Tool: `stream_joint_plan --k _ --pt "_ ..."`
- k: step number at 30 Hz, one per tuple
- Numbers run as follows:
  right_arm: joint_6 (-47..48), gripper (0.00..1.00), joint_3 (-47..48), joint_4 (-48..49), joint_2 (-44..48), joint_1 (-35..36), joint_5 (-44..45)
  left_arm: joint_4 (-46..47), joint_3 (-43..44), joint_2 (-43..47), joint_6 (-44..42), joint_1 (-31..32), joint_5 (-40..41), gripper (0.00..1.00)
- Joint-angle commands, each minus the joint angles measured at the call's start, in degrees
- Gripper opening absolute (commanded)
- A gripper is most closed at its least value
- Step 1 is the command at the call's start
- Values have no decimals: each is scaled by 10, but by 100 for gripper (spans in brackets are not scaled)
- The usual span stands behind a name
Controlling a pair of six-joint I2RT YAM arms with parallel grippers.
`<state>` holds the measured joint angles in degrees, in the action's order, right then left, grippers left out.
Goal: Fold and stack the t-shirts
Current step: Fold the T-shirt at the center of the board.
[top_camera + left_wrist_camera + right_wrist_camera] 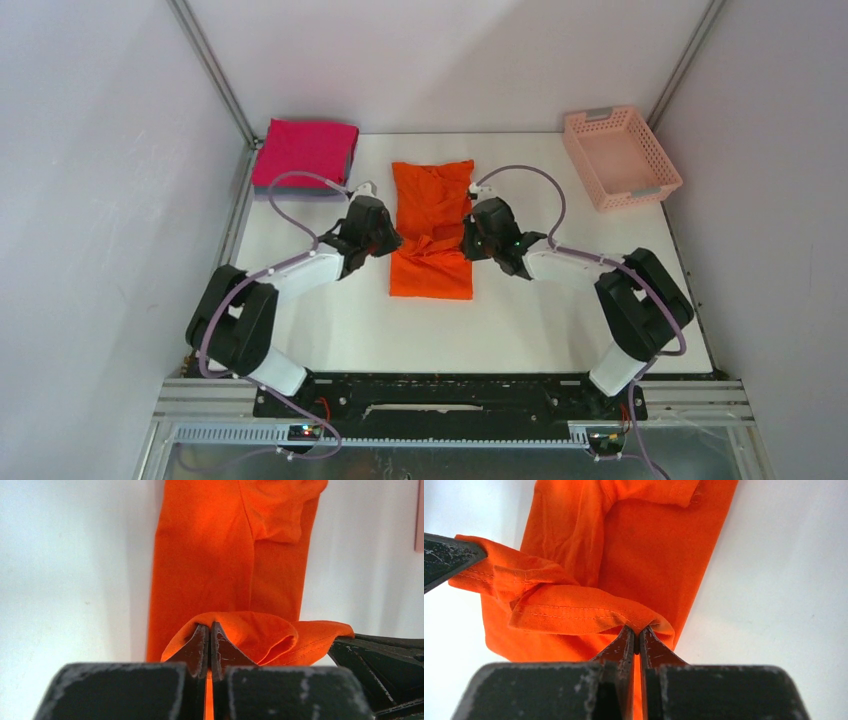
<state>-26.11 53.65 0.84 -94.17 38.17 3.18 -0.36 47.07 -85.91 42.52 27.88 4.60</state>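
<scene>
I need to carry the t-shirt's sagging hem outward with my right gripper, lower it to the t-shirt's bare edge short of the flap and let go, because that edge is outward and below.
An orange t-shirt (432,205) lies as a long narrow strip down the middle of the table, its hem end lifted and carried over the strip's middle. My left gripper (388,240) is shut on the hem's left corner (235,630). My right gripper (470,240) is shut on the right corner (644,622). The lifted cloth sags between the two. In each wrist view the other gripper's black finger shows at the frame edge. A folded magenta-pink t-shirt (305,150) rests at the back left, with a grey one just showing under its edge.
A pale pink lattice basket (620,157) stands at the back right corner. Metal frame posts and white walls close in the left, right and far sides. Both arm bases sit at the near edge.
</scene>
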Motion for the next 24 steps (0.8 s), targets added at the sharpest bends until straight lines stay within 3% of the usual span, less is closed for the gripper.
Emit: stream_joint_plan --k 1,12,15,18,20,22,24 --pt "16 0 34 38 -32 -13 12 20 50 -29 -25 -21 -26 0" --pt "8 0 72 63 -97 -45 -15 -26 131 -119 -48 -40 -48 7" --pt "-4 2 82 69 -121 -51 -23 -26 142 -136 -50 -47 -48 19" --pt "-11 8 98 76 -138 -59 -21 -46 173 -160 -56 -58 -30 24" --pt "-13 12 113 82 -144 -69 -11 -52 197 -169 -57 -69 -32 41" --pt "-21 25 134 77 -149 -84 -14 -54 219 -171 -62 -83 -36 62" --pt "-23 44 145 81 -141 -99 -25 -81 247 -163 -69 -93 -18 96"
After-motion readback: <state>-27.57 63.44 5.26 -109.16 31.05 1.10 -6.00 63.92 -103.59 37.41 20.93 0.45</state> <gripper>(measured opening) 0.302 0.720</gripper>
